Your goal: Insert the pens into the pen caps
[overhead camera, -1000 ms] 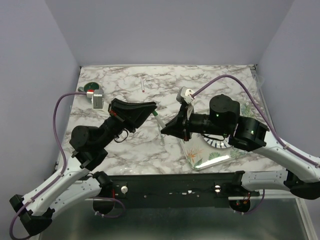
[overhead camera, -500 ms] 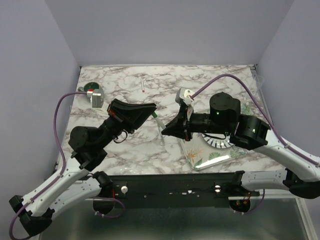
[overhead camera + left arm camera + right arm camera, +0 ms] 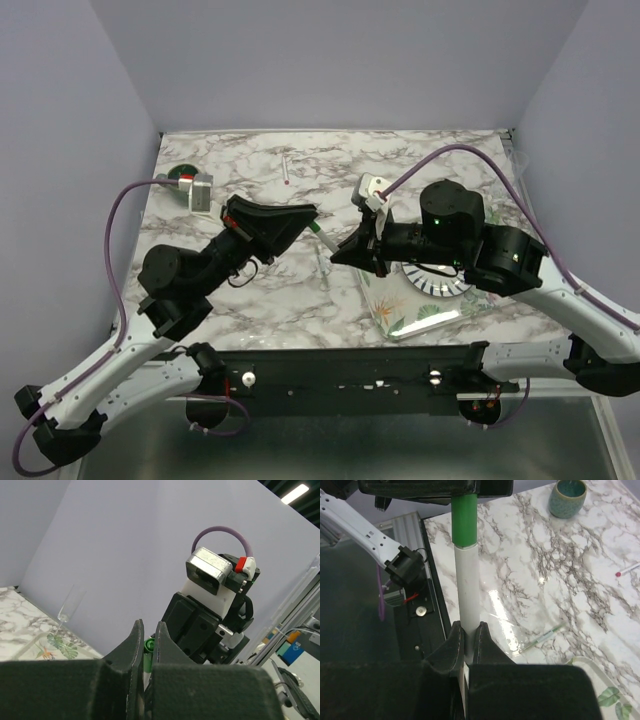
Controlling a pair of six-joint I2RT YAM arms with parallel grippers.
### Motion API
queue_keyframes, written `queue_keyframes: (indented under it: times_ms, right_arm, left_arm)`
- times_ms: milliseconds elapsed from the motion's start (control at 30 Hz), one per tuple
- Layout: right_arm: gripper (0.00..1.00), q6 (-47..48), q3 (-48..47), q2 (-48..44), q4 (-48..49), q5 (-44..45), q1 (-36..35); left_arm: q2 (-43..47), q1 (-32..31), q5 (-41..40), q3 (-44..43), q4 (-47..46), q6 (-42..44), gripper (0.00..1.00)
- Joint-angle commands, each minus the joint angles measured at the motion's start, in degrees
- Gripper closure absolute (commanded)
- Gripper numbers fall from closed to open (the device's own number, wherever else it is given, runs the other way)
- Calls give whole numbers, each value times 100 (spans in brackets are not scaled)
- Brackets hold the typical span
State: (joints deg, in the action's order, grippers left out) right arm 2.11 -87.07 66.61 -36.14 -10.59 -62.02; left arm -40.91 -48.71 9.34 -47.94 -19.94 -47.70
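I need to lower the pen with my right gripper next, down onto the bare marble (image 3: 299, 280) beside the third pen, and release it there, since the white pen's tip is already in the green cap (image 3: 316, 229).
My left gripper (image 3: 308, 216) is shut on the green pen cap (image 3: 316, 229), whose end shows between its fingertips in the left wrist view (image 3: 148, 644). My right gripper (image 3: 336, 254) is shut on a white pen (image 3: 468, 585). The pen's tip sits inside the green cap (image 3: 465, 520), which the left gripper holds above the table. A second pen with a red end (image 3: 287, 170) lies at the back of the table. A third pen with green marks (image 3: 324, 266) lies under the grippers, also seen in the right wrist view (image 3: 545, 635). The pink cap is out of view.
A leaf-patterned tray (image 3: 425, 305) lies at the front right under the right arm. A green mug (image 3: 180, 173) stands at the back left, partly behind the left wrist camera; it also shows in the right wrist view (image 3: 567, 497). The table's front edge runs just before the arm bases.
Both arms shifted slightly: the right gripper moved a little right and up, and the left wrist rose a little. Pen and green cap stay held between the two grippers.
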Motion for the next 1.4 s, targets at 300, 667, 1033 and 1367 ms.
queue_keyframes:
  times_ms: [300, 667, 1033, 1367]
  right_arm:
    - [99, -1108, -1303, 88, 3852, 866, 208]
    - [99, -747, -1621, 203, 3842, 655, 208]
    - [99, -993, 1102, -596, 4158, -198, 208]
    - [99, -2134, 3020, -1028, 3889, 949, 216]
  left_arm:
    - [-559, -622, 1588, 760, 1687, 288, 100]
    - [-743, -640, 1702, 621, 1440, 59, 100]
    - [-893, -473, -370, -2989, 3583, 1298, 48]
    - [-631, -464, -1565, -3302, 4306, 2256, 1]
